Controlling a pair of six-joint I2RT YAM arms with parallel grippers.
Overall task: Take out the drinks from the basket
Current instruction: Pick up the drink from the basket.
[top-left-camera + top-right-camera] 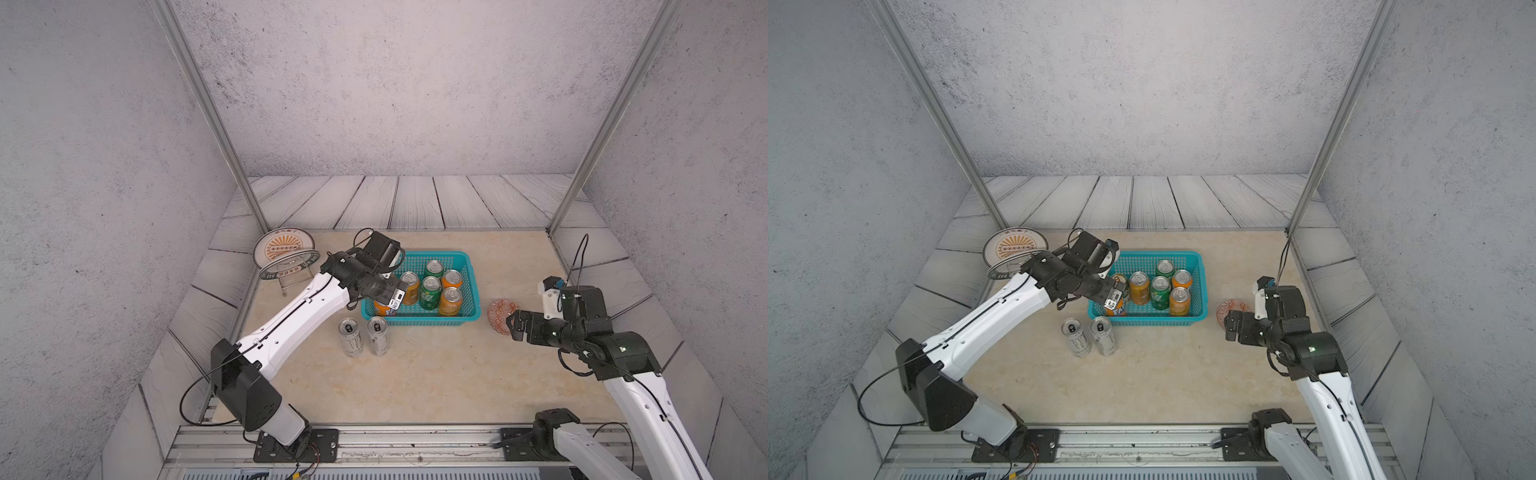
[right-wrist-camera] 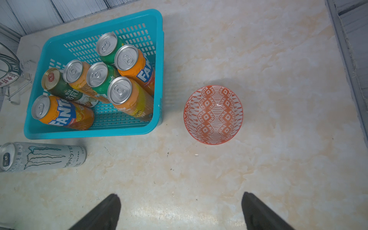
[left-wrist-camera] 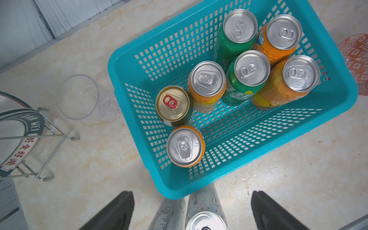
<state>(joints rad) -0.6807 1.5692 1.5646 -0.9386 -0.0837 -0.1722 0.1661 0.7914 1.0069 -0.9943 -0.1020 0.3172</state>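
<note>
The left gripper will next lower its open fingers around the sides of the orange can at the basket's near corner (image 1: 383, 309) (image 3: 185, 147), because the can stands below it and is the closest of the drinks inside.
The turquoise basket (image 1: 415, 321) (image 3: 172, 187) (image 2: 89, 133) stands mid-table and holds several upright drinks: orange cans (image 3: 185, 146), two green cans (image 3: 251, 68) and one gold-topped can (image 3: 172, 103). Two tall silver cans (image 1: 349, 336) (image 1: 377, 334) stand on the table just in front of the basket's near left corner. My left gripper (image 1: 390, 301) (image 3: 192, 194) hovers open above that corner and the silver cans (image 3: 205, 219), holding nothing. My right gripper (image 1: 515, 326) (image 2: 181, 196) is open over bare table, right of the basket.
A patterned orange dish (image 1: 500, 316) (image 2: 213, 114) sits between the basket and my right gripper. A clear plastic cup (image 3: 79, 97) stands left of the basket. Plates in a wire rack (image 1: 286, 257) fill the back left corner.
</note>
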